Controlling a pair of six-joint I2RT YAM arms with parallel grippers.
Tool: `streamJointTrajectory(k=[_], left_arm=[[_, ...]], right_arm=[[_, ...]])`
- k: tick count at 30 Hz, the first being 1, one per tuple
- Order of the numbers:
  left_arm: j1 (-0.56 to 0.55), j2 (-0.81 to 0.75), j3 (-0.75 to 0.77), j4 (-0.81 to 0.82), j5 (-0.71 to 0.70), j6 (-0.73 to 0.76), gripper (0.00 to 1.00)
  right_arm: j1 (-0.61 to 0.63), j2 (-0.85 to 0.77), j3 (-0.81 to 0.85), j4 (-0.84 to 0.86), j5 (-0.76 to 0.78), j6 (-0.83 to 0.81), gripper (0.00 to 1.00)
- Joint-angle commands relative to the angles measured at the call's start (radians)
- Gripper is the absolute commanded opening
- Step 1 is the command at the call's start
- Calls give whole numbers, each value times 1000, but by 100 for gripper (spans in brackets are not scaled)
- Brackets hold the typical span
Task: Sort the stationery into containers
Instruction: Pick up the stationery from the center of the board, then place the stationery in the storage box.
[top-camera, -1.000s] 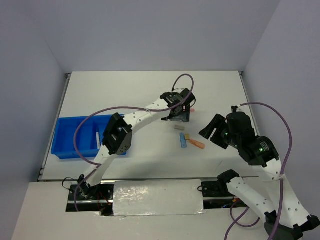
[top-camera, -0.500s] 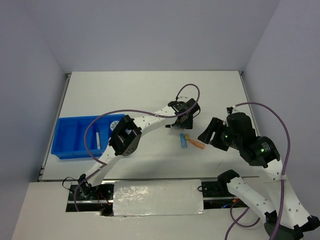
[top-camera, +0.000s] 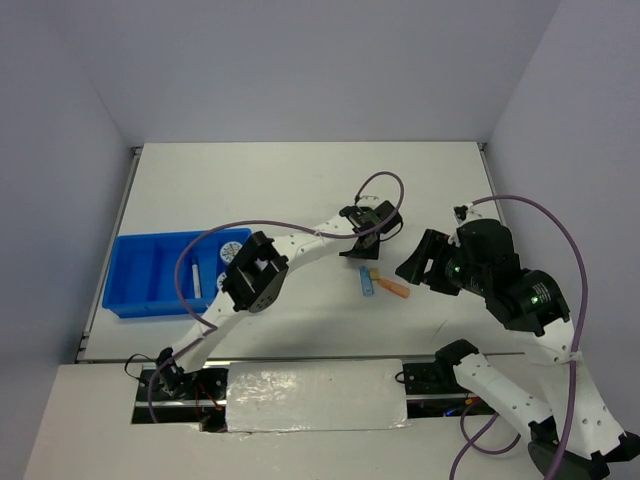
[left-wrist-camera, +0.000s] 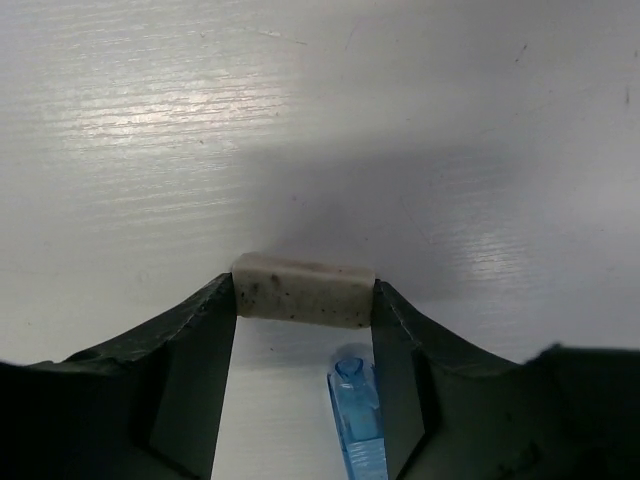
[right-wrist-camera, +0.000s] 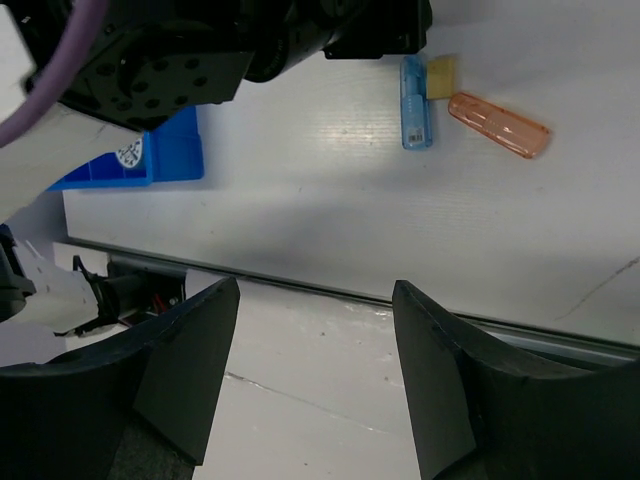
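Observation:
I should next lift the grey block in my left gripper, then lower it left in the top view into the blue tray (top-camera: 135, 300) beside the white pen.
My left gripper (top-camera: 364, 252) is shut on a small grey block (left-wrist-camera: 303, 290), which sits crosswise between the fingertips at or just above the table. A blue stick (top-camera: 367, 283) lies right below it and shows between the fingers in the left wrist view (left-wrist-camera: 358, 430). A tan block (top-camera: 374, 271) and an orange stick (top-camera: 396, 289) lie beside the blue stick. My right gripper (top-camera: 420, 262) is open and empty, hovering to the right of these items. The blue tray (top-camera: 135, 300) stands at the left and holds a white pen (top-camera: 195, 281) and two round tubs with white patterned lids (top-camera: 232, 246). No pink stick shows.
The right wrist view shows the blue stick (right-wrist-camera: 417, 102), tan block (right-wrist-camera: 440, 77), orange stick (right-wrist-camera: 498, 124) and a corner of the tray (right-wrist-camera: 175, 150), with the table's near edge just below. The left arm's purple cable arcs over the tray.
My left gripper has moved nearer and slightly right, come down over the grey block and closed on it. The right gripper has shifted only slightly.

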Motion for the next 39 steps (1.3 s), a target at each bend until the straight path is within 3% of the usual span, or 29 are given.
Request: streamJointTrajectory(k=[1,4,11,14,17,22,26,31,39], left_arm=[[-10,-1,-29,-28,5,-10,50],[-9,-113,-116,-7,-9,-7,35],[92,-509,-179,-119,-195,19,35],[227,-665,-292,-204,-225,-4,36],[431,-820,-469,-217,-215,-10,36],[652,-1021,-725,-176,-70,-23,38],[757,-1058,-793,-160,-66,-19,47],[910,-1069,-886,-137,-57,-9,48],[975,-1006,-957,-42,-104,39,62]], right_arm=[[-5,6,64,2,-12,-23,71],[-4,16,73,14,-18,-26,71],[-4,32,12,92,-53,-42,71],[-4,56,-20,132,-78,-55,71],[-4,102,-26,166,-96,-65,71],[-5,148,-10,207,-119,-76,71],[-5,177,-11,234,-147,-82,71],[-5,170,-42,260,-174,-79,71],[-4,177,-51,257,-184,-92,71]])
